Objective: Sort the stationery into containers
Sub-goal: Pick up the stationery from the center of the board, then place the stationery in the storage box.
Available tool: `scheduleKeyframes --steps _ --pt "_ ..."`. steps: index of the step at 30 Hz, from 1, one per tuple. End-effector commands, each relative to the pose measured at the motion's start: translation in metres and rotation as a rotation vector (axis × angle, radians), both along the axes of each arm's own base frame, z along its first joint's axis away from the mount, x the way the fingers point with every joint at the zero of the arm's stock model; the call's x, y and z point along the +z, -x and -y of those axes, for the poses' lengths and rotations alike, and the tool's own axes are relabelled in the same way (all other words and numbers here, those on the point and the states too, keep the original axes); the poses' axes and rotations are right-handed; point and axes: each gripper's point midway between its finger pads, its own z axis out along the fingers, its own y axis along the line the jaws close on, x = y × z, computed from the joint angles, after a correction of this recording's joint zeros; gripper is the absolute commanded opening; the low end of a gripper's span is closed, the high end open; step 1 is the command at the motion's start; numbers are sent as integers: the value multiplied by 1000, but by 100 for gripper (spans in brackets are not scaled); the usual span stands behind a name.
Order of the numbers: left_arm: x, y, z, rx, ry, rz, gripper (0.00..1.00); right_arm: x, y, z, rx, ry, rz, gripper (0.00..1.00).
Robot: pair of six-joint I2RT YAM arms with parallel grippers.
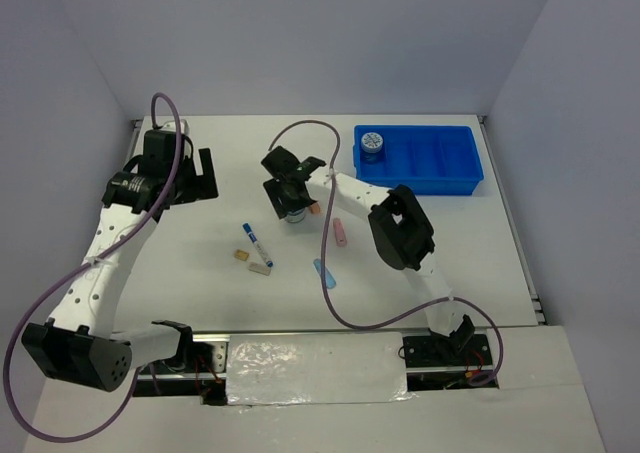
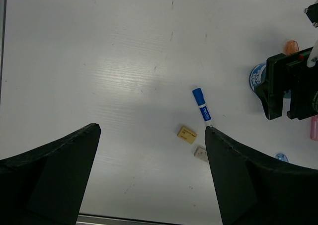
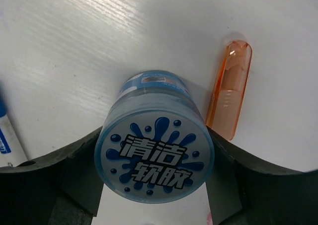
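A matching jar is in the blue tray's end section, so my right gripper will next rise, swing outward over the free space beside it, lower and release.
A round blue-white jar (image 3: 154, 158) stands upright on the table, and my right gripper (image 3: 155, 134) is shut on it, a finger against each side. An orange bar (image 3: 229, 93) lies just right of it. In the top view this jar (image 1: 295, 216) sits mid-table under the right gripper (image 1: 292, 205). A second jar (image 1: 372, 143) stands in the left end of the blue tray (image 1: 470, 176). The blue-white marker (image 1: 255, 243), tan block (image 1: 240, 256), beige bar (image 1: 260, 268), pink bar (image 1: 340, 233) and light-blue bar (image 1: 323, 271) lie loose. My left gripper (image 2: 152, 127) hangs open and empty above the table.
The tray sits at the far right, its other compartments (image 1: 440, 153) showing bare blue. The left wrist view shows the marker (image 2: 201, 105), tan block (image 2: 187, 134) and beige bar (image 2: 200, 153) below, with the right gripper (image 2: 285, 88) to the right. Grey walls enclose the table.
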Motion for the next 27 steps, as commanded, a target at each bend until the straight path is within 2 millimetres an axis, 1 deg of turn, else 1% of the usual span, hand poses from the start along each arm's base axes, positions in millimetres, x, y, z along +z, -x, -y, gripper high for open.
scheduleKeyframes --steps 1,2,3,4,5,6,7,8,9,10,11,12,13,14,15,16,18,19,21,22,25,27 --pt "8 5 -1 -22 -6 30 99 76 -11 -22 24 -184 157 49" --pt "8 5 -1 -24 -5 32 99 84 -13 -24 33 -205 169 45" --pt "7 6 -1 -25 -5 27 99 98 -16 -27 37 -235 184 41" --pt "8 5 -1 -24 -4 30 99 106 -15 -30 40 -264 179 40" --pt "8 5 -1 -26 -6 30 99 126 -19 -24 26 -301 203 40" --pt "10 5 -1 -24 -5 36 99 139 -21 -21 0 -347 216 40" --pt "11 5 -1 -25 -5 39 99 157 -27 -20 -11 -418 247 41" --pt "12 5 -1 -25 -5 40 99 169 -32 -11 -38 -458 255 41" --pt "13 5 0 -30 -3 43 99 189 -46 16 -118 -505 278 42" --pt "12 5 0 -32 -1 43 99 197 -55 30 -159 -514 293 42" --pt "11 5 1 -38 1 40 99 198 -60 47 -203 -496 289 42" --pt "10 5 3 -45 9 36 99 206 -79 74 -279 -485 309 42" --pt "9 4 5 -51 14 35 100 200 -83 96 -339 -429 297 42" --pt "8 4 5 -55 16 35 99 198 -94 109 -382 -408 297 42" --pt "8 4 6 -60 20 34 99 194 -100 125 -435 -396 283 42" --pt "8 4 8 -65 25 30 99 185 -107 150 -491 -366 262 43" --pt "8 3 9 -66 28 27 99 175 -118 172 -542 -344 249 43" --pt "7 3 10 -70 33 24 99 170 -123 188 -568 -333 242 43" --pt "10 0 11 -74 35 26 99 159 -127 201 -590 -321 216 43" --pt "11 0 11 -75 34 26 99 156 -131 211 -608 -317 216 43" --pt "13 -2 12 -78 34 29 99 138 -130 219 -599 -316 183 44" --pt "10 -4 12 -77 36 20 99 131 -129 216 -570 -314 166 45"
